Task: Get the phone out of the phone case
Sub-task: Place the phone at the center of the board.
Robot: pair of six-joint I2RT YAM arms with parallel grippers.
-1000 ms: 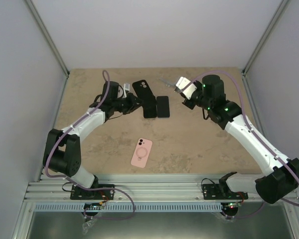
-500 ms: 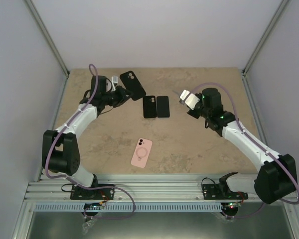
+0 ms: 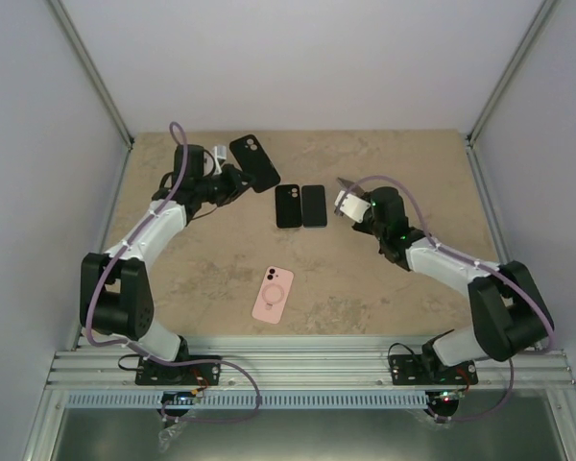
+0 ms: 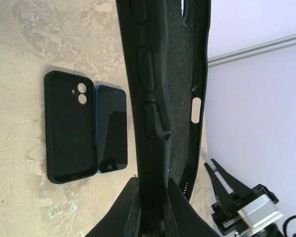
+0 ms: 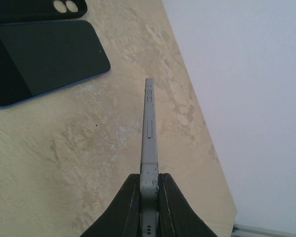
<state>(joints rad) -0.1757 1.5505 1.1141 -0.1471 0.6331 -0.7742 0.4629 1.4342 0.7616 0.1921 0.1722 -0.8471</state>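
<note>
The table beside the dark blue-edged phone is empty. My right gripper will lower next and tilt the thin grey phone [image 3: 345, 186] flat onto it.
My left gripper [image 3: 232, 179] is shut on an empty black phone case [image 3: 254, 161], held up over the table's back left. In the left wrist view the case [image 4: 163, 94] stands edge-on between the fingers [image 4: 126, 207]. My right gripper [image 3: 349, 203] is shut on a thin grey phone [image 3: 345, 186], right of the middle. The right wrist view shows the phone [image 5: 149, 128] edge-on, clamped at its near end, above the table. Phone and case are well apart.
Another black case [image 3: 288, 206] and a dark blue-edged phone [image 3: 313, 205] lie side by side mid-table, also in the left wrist view as case [image 4: 71, 128] and phone [image 4: 112, 129]. A pink case [image 3: 273, 294] lies nearer the front. Grey walls enclose the table.
My left arm has swung back and to the left, carrying the black case away from the middle. My right arm has come nearer and lower with the grey phone still gripped.
</note>
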